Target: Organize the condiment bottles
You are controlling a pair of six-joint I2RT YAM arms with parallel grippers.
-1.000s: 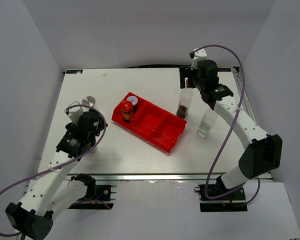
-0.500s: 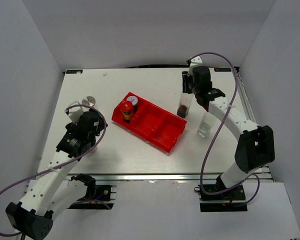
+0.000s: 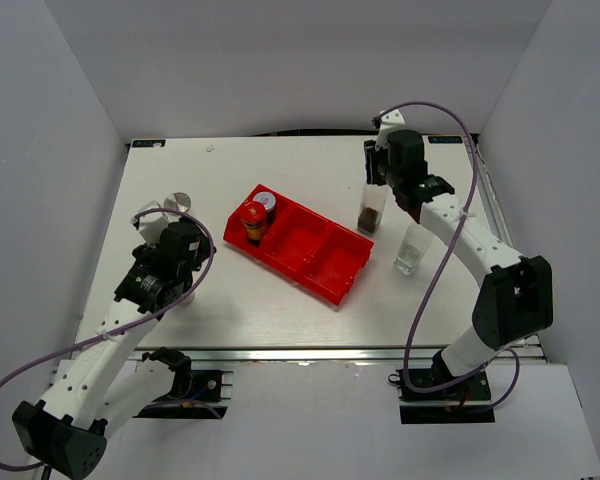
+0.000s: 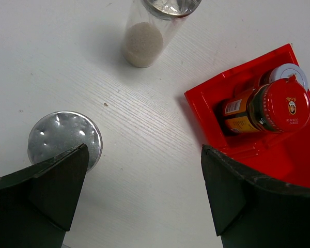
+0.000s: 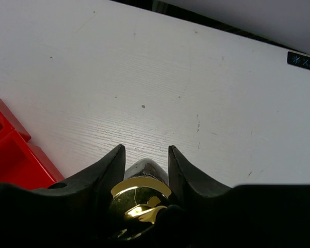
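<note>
I should next lift my right gripper with the gold-topped bottle and then lower it into the red bin's middle section, because that section is empty.
My right gripper is shut on the gold top of a tall clear bottle with brown contents, which stands just right of the red bin. A second clear bottle stands free further right. A red-lidded jar and a small white-lidded jar sit in the bin's far-left compartment. My left gripper hangs open over bare table between a silver-capped shaker and the bin. A clear bottle with pale grains stands beyond it.
The red divided bin lies diagonally mid-table, and its middle and right compartments hold nothing. White walls close in the table on the left, right and back. In the right wrist view the bin's corner shows at the left.
My right gripper moved left and down onto the brown-filled bottle and closed on its top. The left arm has stayed still.
</note>
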